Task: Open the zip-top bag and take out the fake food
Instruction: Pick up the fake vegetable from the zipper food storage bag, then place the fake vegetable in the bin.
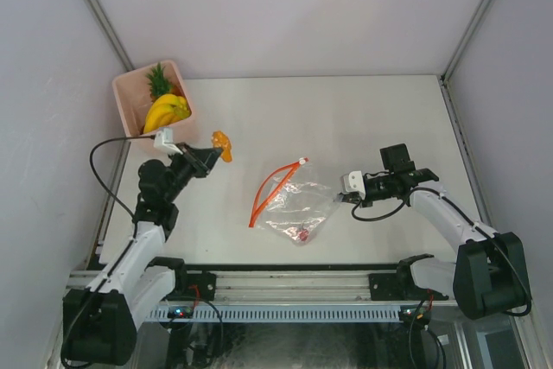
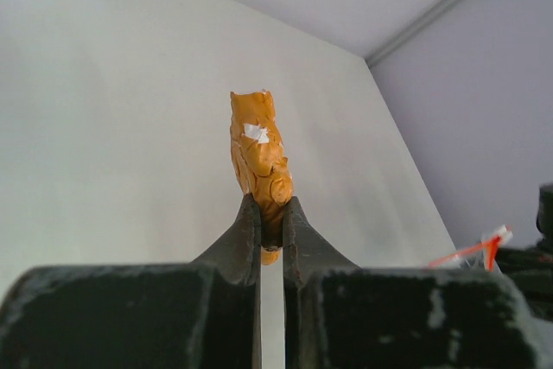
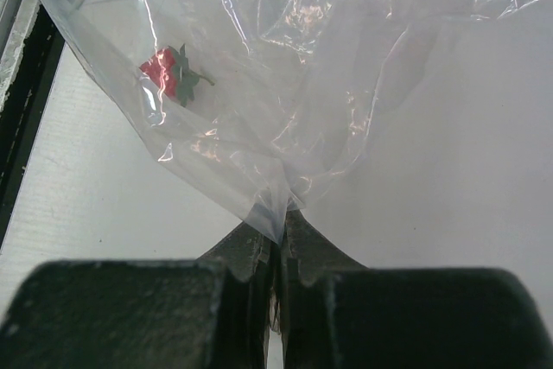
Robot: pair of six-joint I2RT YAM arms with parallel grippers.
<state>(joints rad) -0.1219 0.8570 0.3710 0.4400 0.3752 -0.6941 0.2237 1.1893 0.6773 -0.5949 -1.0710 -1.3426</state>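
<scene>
The orange piece goes over the pink bin [image 1: 130, 92] holding bananas next, and my left gripper releases it. The bin stands outward of this gripper, left in the top view.
The clear zip-top bag [image 1: 294, 200] lies mid-table, its red-orange zip strip [image 1: 270, 186] gaping open toward the left. A small red piece with green leaves [image 3: 170, 73] stays inside it. My right gripper [image 3: 279, 229] is shut on the bag's right corner [image 1: 335, 199]. My left gripper [image 2: 271, 218] is shut on an orange piece of fake food [image 2: 259, 149], held in the air left of the bag [image 1: 223, 144], near the pink bin [image 1: 130, 92]. In the bin lie a yellow banana bunch [image 1: 167, 111] and a pineapple's green top [image 1: 158, 82].
The pink bin stands at the table's back left corner against the wall. Grey walls close the table on three sides. A silver metal rail [image 1: 285, 274] with the arm bases runs along the near edge.
</scene>
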